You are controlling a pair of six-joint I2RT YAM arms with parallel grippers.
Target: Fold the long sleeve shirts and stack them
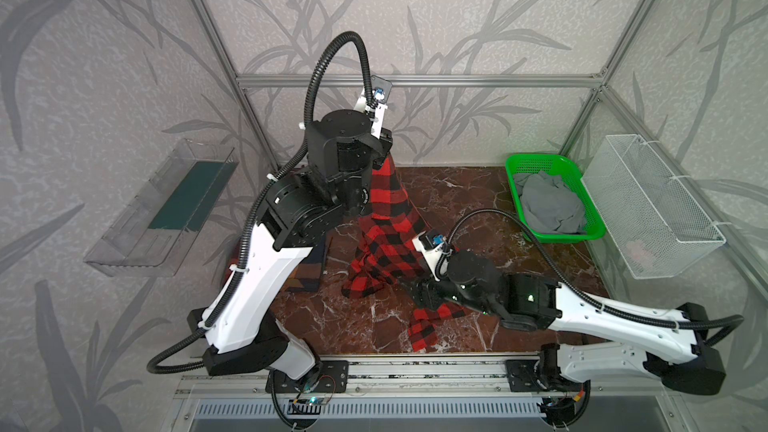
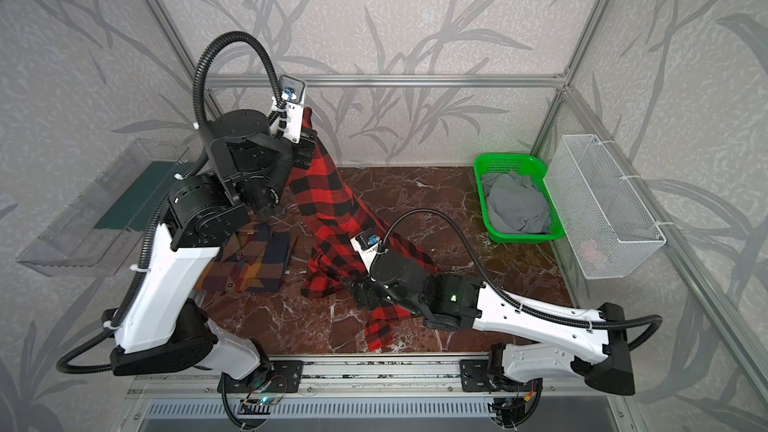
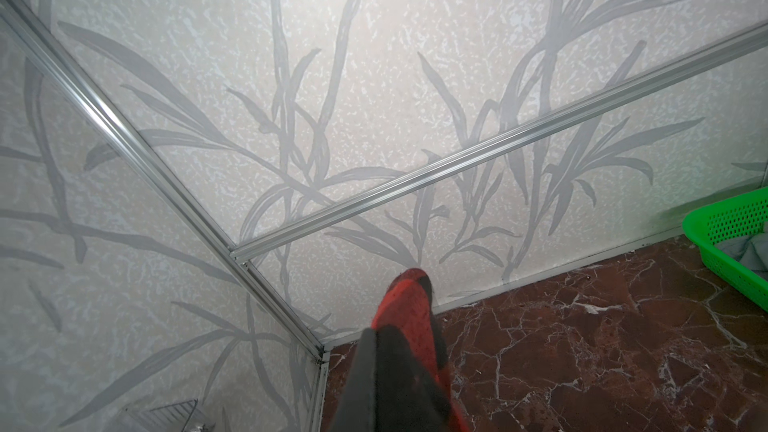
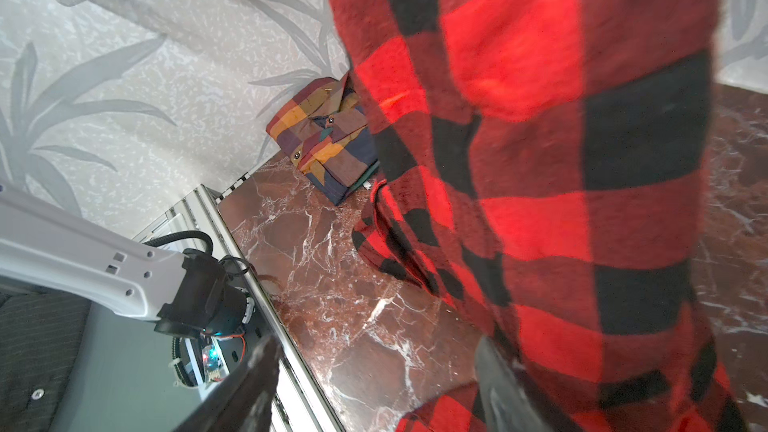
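Observation:
The cloth still hangs stretched high above the table, so the robot's left gripper next needs to go down toward the bare marble table near the back wall [image 1: 420,186] [image 3: 500,336] and let go of the sleeve end.
The red-and-black check long sleeve shirt [image 1: 388,243] [image 2: 332,209] hangs stretched from my left gripper [image 1: 384,147] [image 2: 309,139], which is raised high near the back wall and shut on its top end [image 3: 409,305]. The shirt's lower folds and a sleeve end [image 1: 424,326] rest on the marble table. My right gripper [image 1: 409,286] [image 2: 359,288] [image 4: 374,384] is low at the shirt's hanging bottom, open, with the cloth [image 4: 540,160] against one finger [image 4: 498,380]. The brown, orange and maroon plaid shirt [image 2: 253,259] [image 4: 328,139] lies folded at the table's left, partly hidden by the left arm.
A green basket [image 1: 536,158] holding grey cloth sits at the back right of the table. A white wire basket [image 1: 648,205] hangs on the right wall, a clear plastic tray [image 1: 158,209] on the left wall. A metal rail [image 1: 415,367] runs along the front edge.

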